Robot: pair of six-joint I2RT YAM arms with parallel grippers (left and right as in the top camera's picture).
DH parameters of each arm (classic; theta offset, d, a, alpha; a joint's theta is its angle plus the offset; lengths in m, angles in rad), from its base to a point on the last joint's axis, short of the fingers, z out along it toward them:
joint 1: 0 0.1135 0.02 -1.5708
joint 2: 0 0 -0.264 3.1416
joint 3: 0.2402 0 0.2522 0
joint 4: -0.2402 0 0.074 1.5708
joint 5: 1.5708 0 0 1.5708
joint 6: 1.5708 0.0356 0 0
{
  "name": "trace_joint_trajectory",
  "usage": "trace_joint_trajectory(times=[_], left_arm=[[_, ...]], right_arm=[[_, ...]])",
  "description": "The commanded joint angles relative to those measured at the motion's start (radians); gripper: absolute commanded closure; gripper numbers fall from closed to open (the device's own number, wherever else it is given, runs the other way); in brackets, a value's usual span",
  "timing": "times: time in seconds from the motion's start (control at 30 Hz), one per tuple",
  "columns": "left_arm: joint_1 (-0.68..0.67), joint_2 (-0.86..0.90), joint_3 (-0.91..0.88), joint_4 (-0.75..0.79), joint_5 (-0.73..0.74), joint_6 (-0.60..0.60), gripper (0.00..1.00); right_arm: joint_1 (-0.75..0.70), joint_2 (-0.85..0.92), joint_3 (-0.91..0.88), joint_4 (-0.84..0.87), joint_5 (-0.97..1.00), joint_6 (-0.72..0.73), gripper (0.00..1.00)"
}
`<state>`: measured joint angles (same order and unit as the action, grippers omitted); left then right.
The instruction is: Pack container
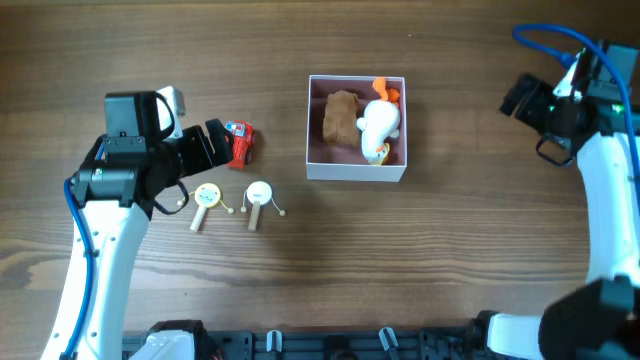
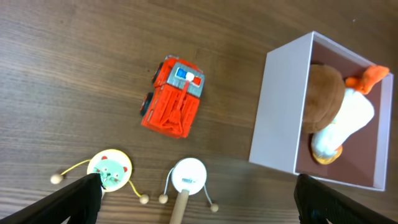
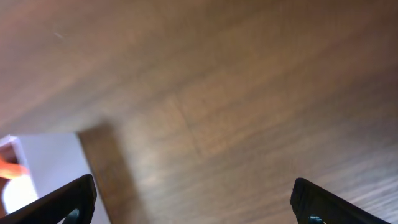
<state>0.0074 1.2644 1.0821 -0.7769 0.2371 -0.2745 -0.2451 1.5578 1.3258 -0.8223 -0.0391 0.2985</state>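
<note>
The truck is still outside the container (image 1: 356, 171). I next need to lower my left gripper to the right in the overhead view, with its fingers on both sides of the red toy truck's body (image 1: 239, 144).
The container (image 1: 356, 171) is a square white box with a pink inside at the table's middle. It holds a brown plush (image 1: 342, 116) and a white and orange plush (image 1: 380, 120). It also shows in the left wrist view (image 2: 280, 112) and at the left edge of the right wrist view (image 3: 50, 168). A red toy truck (image 1: 241, 143) (image 2: 174, 98) lies left of it. Two small rattle drums (image 1: 206, 199) (image 1: 258, 195) lie below the truck. My left gripper (image 1: 205, 150) (image 2: 196, 202) is open, just left of the truck. My right gripper (image 1: 522, 97) (image 3: 193, 202) is open and empty, far right of the container.
Bare wooden table lies all around. The drums show in the left wrist view as a green-faced one (image 2: 109, 171) and a white one (image 2: 188, 175). A blue cable (image 1: 545, 35) loops by the right arm.
</note>
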Motion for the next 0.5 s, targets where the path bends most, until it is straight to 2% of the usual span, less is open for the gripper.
trace_joint_trajectory(times=[0.0, 0.2, 0.27, 0.33, 0.47], left_arm=[[-0.006, 0.012, 0.021, 0.043, 0.027, -0.009, 0.00], [-0.007, 0.196, 0.138, -0.038, -0.074, 0.048, 0.01], [-0.021, 0.292, 0.217, -0.085, -0.093, 0.110, 0.02], [-0.044, 0.369, 0.273, -0.120, -0.143, 0.163, 0.07], [-0.104, 0.473, 0.293, -0.112, -0.180, 0.336, 0.12]], right_arm=[[-0.011, 0.093, -0.010, -0.005, -0.022, 0.016, 0.00], [-0.011, 0.163, -0.010, -0.010, -0.022, 0.017, 0.00], [-0.011, 0.165, -0.010, -0.009, -0.022, 0.017, 0.00], [-0.010, 0.165, -0.010, -0.008, -0.022, 0.016, 0.01], [-0.010, 0.165, -0.010, -0.004, -0.022, 0.017, 0.00]])
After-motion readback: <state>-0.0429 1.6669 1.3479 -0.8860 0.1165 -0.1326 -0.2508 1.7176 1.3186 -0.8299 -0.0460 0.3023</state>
